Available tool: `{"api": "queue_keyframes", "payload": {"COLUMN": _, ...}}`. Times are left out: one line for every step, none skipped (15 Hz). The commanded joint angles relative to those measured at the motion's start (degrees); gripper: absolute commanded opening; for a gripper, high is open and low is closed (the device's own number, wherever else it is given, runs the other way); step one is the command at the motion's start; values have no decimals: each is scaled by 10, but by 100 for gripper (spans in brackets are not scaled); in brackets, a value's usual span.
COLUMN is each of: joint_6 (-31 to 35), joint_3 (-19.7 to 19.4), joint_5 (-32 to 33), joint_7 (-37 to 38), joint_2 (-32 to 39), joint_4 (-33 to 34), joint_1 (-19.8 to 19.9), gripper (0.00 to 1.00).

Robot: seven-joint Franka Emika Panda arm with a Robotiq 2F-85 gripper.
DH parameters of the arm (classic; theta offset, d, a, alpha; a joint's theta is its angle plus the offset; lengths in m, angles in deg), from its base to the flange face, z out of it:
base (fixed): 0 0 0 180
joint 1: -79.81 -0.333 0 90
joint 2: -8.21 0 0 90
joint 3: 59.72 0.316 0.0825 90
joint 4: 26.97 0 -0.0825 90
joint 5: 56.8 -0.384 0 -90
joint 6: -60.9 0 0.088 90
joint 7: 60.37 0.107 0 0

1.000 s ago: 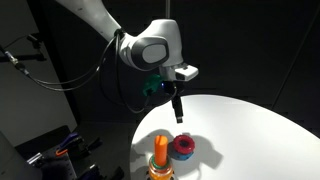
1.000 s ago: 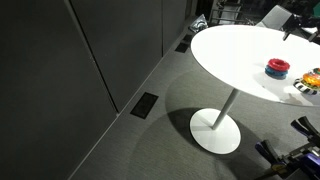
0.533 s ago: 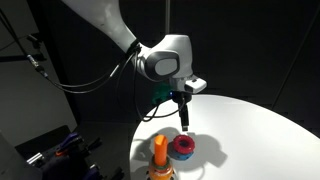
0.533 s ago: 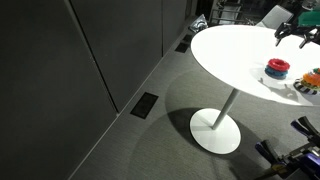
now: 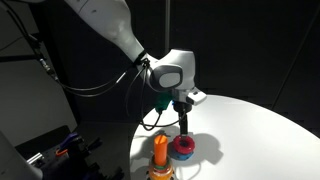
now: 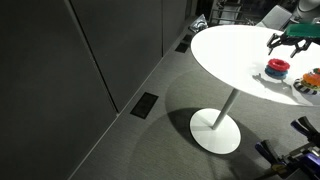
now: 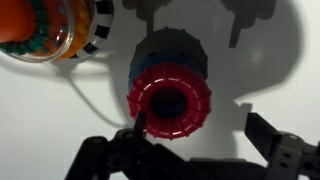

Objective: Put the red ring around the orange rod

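Note:
I should next lower my gripper onto the red ring [image 7: 170, 102], one finger in its roomy hole, one outside the red ring's rim.
The red ring [image 7: 170, 102] lies stacked on a blue ring [image 7: 165, 55] on the white round table; it shows in both exterior views [image 5: 184, 146] [image 6: 277, 66]. The orange rod [image 5: 161, 150] stands upright on its yellowish base beside the rings; in the wrist view only its orange top and base [image 7: 50, 30] show at the upper left. My gripper [image 7: 205, 140] is open just above the red ring, one finger at the ring's edge, the other well clear. It shows in both exterior views [image 5: 185, 122] [image 6: 287, 40].
The white round table [image 6: 230, 55] stands on a single pedestal over grey carpet. Its edge [image 5: 140, 145] is close to the rod. Dark walls surround the scene. Cables and equipment sit at the lower left [image 5: 60, 150].
The gripper has come down and moved toward the rings, from above the table to just over the red ring. The rings and rod have not moved.

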Motion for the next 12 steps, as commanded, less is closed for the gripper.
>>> {"api": "queue_keyframes", "payload": {"joint_6": -12, "joint_3": -7, "joint_5": -24, "joint_7": -24, "joint_2": 22, "joint_4": 24, "joint_1": -4, "gripper": 100}}
{"api": "queue_keyframes", "payload": {"joint_6": -12, "joint_3": -7, "joint_5": -27, "joint_7": -25, "joint_2": 26, "joint_4": 26, "joint_1": -3, "gripper": 100}}
{"api": "queue_keyframes", "payload": {"joint_6": -12, "joint_3": -6, "joint_5": -30, "joint_7": -29, "joint_2": 30, "joint_4": 27, "joint_1": -3, "gripper": 100}}
{"api": "queue_keyframes", "payload": {"joint_6": -11, "joint_3": -5, "joint_5": -34, "joint_7": -33, "joint_2": 34, "joint_4": 29, "joint_1": -2, "gripper": 100}}
{"api": "queue_keyframes", "payload": {"joint_6": -11, "joint_3": -5, "joint_5": -37, "joint_7": -36, "joint_2": 38, "joint_4": 30, "joint_1": -1, "gripper": 100}}
{"api": "queue_keyframes", "payload": {"joint_6": -10, "joint_3": -4, "joint_5": -40, "joint_7": -40, "joint_2": 41, "joint_4": 32, "joint_1": 0, "gripper": 100}}
{"api": "queue_keyframes", "payload": {"joint_6": -10, "joint_3": -4, "joint_5": -42, "joint_7": -44, "joint_2": 44, "joint_4": 33, "joint_1": 1, "gripper": 100}}
{"api": "queue_keyframes", "payload": {"joint_6": -9, "joint_3": -3, "joint_5": -44, "joint_7": -49, "joint_2": 47, "joint_4": 35, "joint_1": 2, "gripper": 100}}
{"api": "queue_keyframes", "payload": {"joint_6": -9, "joint_3": -3, "joint_5": -45, "joint_7": -52, "joint_2": 50, "joint_4": 37, "joint_1": 3, "gripper": 100}}
{"api": "queue_keyframes", "payload": {"joint_6": -7, "joint_3": -3, "joint_5": -46, "joint_7": -55, "joint_2": 52, "joint_4": 38, "joint_1": 3, "gripper": 100}}
{"api": "queue_keyframes", "payload": {"joint_6": -6, "joint_3": -2, "joint_5": -46, "joint_7": -59, "joint_2": 54, "joint_4": 40, "joint_1": 4, "gripper": 100}}
{"api": "queue_keyframes", "payload": {"joint_6": -4, "joint_3": -2, "joint_5": -47, "joint_7": -63, "joint_2": 55, "joint_4": 40, "joint_1": 5, "gripper": 100}}
